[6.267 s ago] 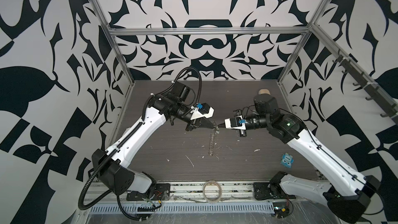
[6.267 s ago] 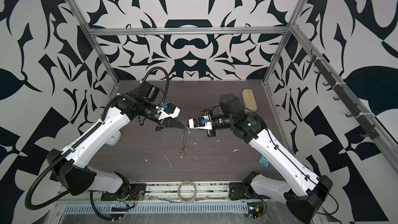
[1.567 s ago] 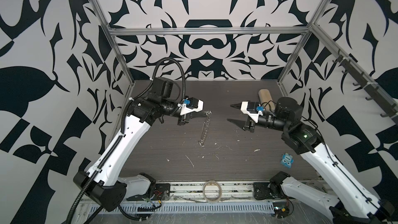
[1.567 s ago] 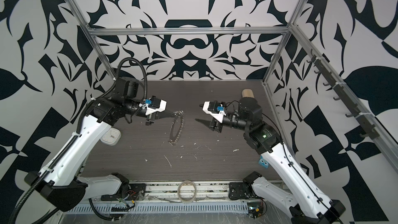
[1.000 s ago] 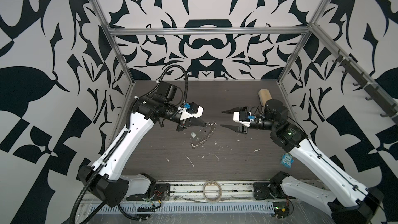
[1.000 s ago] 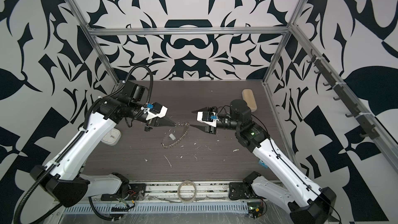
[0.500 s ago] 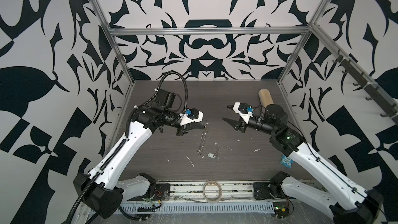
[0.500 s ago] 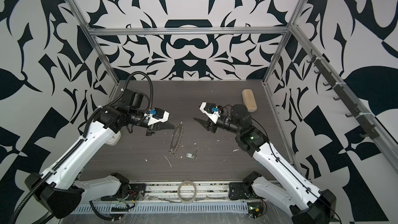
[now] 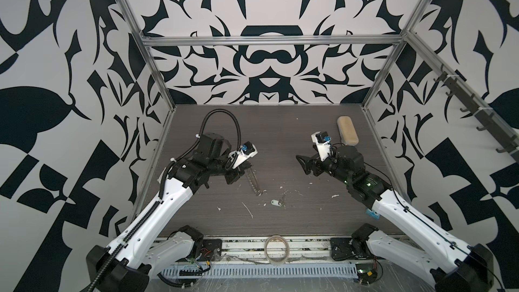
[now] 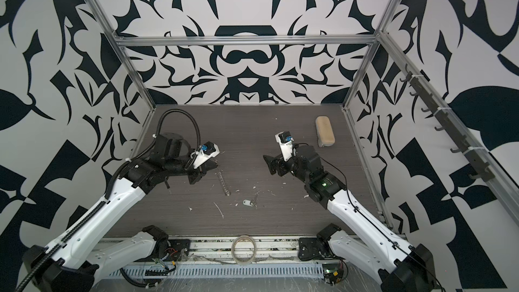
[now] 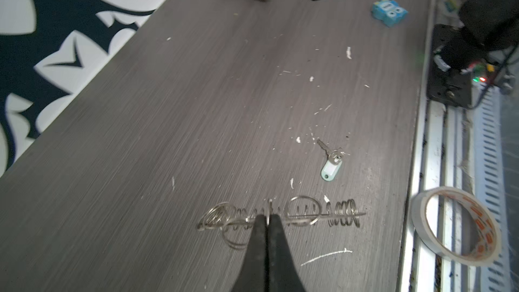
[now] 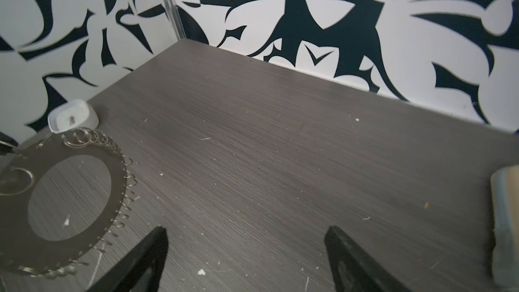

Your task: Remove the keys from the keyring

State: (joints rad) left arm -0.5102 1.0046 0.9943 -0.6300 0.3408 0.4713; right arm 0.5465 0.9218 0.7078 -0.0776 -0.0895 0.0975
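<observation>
My left gripper should move down to the bare tabletop below it and turn to lay the keyring flat and release its rim, since the keys lie loose.
My left gripper is shut on the rim of the keyring and holds this flat grey disc edge-on, its lower edge at the tabletop. In the left wrist view the keyring shows as a thin line fringed with wire loops. Its flat face appears in the right wrist view as keyring. The keys, a small silver key with a pale oval tag, lie loose on the table, apart from the ring. My right gripper hangs open and empty, right of the ring.
A tan sponge block lies at the back right. A tape roll rests on the front rail. A small blue object sits by the right arm. A white dish stands by the left wall. White scraps dot the table.
The key came off the ring and dropped onto the table. My right gripper stayed open and drew back to the right. The left gripper kept the keyring, which swung back edge-on.
</observation>
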